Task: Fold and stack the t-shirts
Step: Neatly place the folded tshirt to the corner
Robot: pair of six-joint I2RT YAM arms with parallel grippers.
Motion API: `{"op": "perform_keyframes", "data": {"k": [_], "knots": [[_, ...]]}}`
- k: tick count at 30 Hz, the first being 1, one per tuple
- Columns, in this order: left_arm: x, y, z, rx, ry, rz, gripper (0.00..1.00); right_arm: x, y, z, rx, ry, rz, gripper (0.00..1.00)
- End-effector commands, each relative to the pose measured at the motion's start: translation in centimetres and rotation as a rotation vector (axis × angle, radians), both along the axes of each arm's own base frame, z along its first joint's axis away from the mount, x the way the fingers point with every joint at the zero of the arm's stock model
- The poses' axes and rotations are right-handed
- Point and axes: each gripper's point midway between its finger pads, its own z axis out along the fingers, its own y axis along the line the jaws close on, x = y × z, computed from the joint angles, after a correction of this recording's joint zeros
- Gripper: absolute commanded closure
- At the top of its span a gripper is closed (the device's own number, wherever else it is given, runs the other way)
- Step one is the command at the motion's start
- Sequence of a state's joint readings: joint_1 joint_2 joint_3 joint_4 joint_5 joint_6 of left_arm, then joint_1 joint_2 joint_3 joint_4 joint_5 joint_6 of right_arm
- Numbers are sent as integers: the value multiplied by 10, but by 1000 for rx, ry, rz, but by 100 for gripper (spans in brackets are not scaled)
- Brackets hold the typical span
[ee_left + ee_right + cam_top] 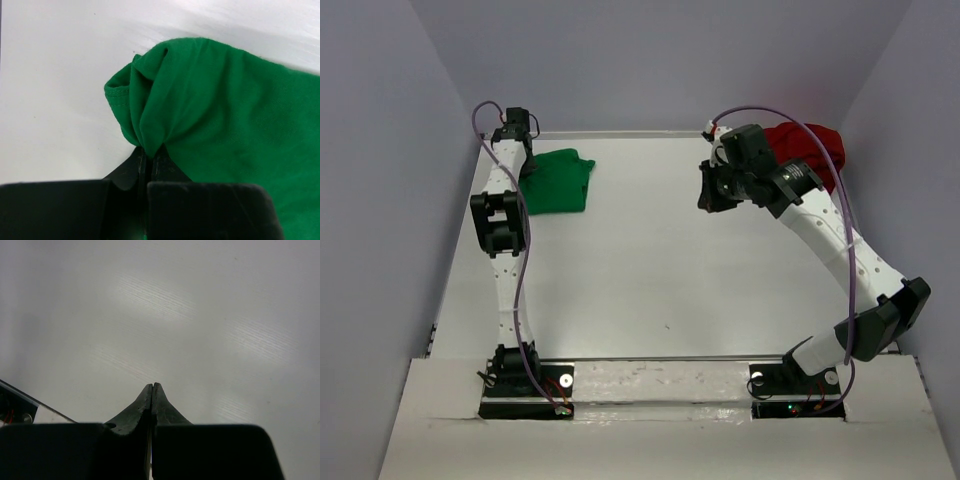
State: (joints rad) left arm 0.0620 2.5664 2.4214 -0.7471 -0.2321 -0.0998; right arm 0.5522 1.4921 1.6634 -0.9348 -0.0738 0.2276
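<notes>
My left gripper drags the green t-shirt's pinched fold toward the nearby side panel next, then slightly outward, and opens.
The bright green t-shirt (557,178) lies bunched at the far left of the table. My left gripper (148,152) is shut on a pinched fold of that green t-shirt (215,120), the cloth rising from between its black fingertips. In the top view the left gripper (527,163) sits at the shirt's left edge. The dark red t-shirt (808,147) lies crumpled at the far right corner, partly hidden behind my right arm. My right gripper (152,386) is shut with nothing in it, over bare table; in the top view the right gripper (712,190) hangs left of the red shirt.
The white table (660,270) is walled by pale panels on the left, back and right. Both arm bases (525,385) are bolted at the near edge. A purple cable (520,270) runs along each arm.
</notes>
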Motion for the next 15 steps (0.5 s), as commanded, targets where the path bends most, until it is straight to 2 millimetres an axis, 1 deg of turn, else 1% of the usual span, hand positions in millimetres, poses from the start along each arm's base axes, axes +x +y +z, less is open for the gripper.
{"op": "perform_keyframes", "data": {"k": [1,3,4,7,8,10,11,12,15], "knots": [[12,25,26,66,-59,-10,100,-10,-4,3,-25,-23,-2,100],[12,38,28,69,-66,6,100,-10,-6,1,-36,-22,-10,100],[11,49,28,68,-71,19,100,-10,-8,-4,-49,-15,-16,100],[12,64,32,63,-88,38,99,-13,-12,-10,-64,3,-19,100],[13,74,36,64,-111,54,98,-11,-16,-12,-83,-3,-41,100],[16,83,41,54,-135,66,97,-12,-17,-17,-97,13,-45,100],[18,91,45,50,-159,79,96,-13,-19,-18,-107,21,-47,100],[21,93,48,48,-179,81,96,-13,-20,-20,-113,30,-49,100],[26,99,47,62,-192,81,95,-14,-19,-20,-120,44,-49,100]]}}
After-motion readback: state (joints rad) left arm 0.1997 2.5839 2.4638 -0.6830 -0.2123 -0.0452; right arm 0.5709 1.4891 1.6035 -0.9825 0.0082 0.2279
